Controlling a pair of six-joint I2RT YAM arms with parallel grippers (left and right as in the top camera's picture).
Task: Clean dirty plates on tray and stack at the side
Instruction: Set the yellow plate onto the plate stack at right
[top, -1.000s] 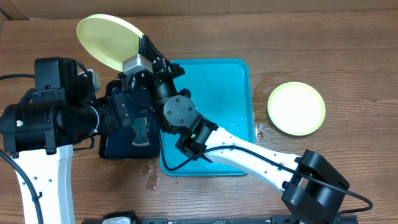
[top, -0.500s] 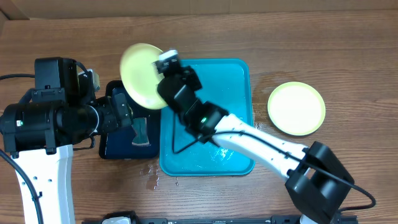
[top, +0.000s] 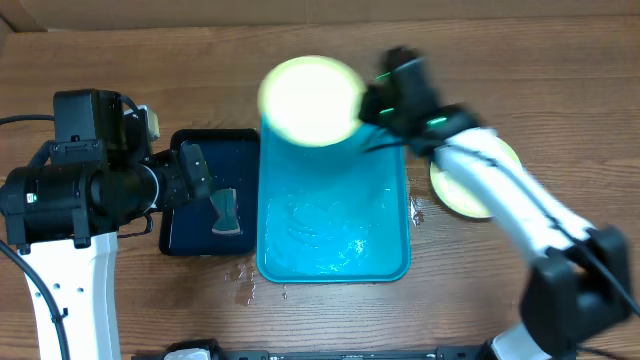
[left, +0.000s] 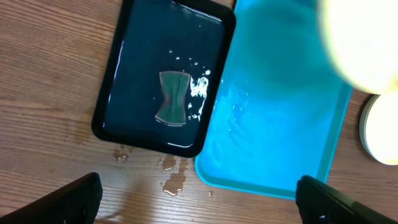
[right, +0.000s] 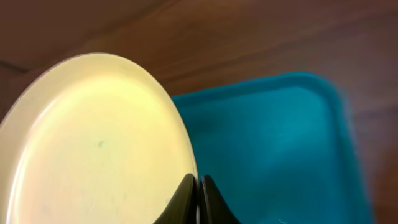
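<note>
My right gripper moves down and to its right in the overhead view to the second yellow-green plate (top: 463, 190) next, lowers the held plate onto it and releases.
My right gripper (top: 368, 108) is shut on the rim of a pale yellow-green plate (top: 310, 100) and holds it in the air over the far end of the wet turquoise tray (top: 385, 262). The wrist view shows the plate (right: 93, 143) pinched between the fingers (right: 198, 193) above the tray (right: 280, 155). A second yellow-green plate (top: 455, 195) lies on the table right of the tray, partly hidden by my right arm. My left gripper (left: 199, 199) is open and empty above the table, near the tray (left: 273, 124). No light blue plate is in view.
A smaller black tray (top: 180, 235) with a grey-green sponge (top: 225, 212) in it lies left of the turquoise tray; it also shows in the left wrist view (left: 118, 93). Water drops (top: 245, 285) lie on the wood near the trays' front corners.
My right arm has swung the yellow-green plate from the far left, over the black tray, to the right, above the turquoise tray's far end. The left arm has not moved.
</note>
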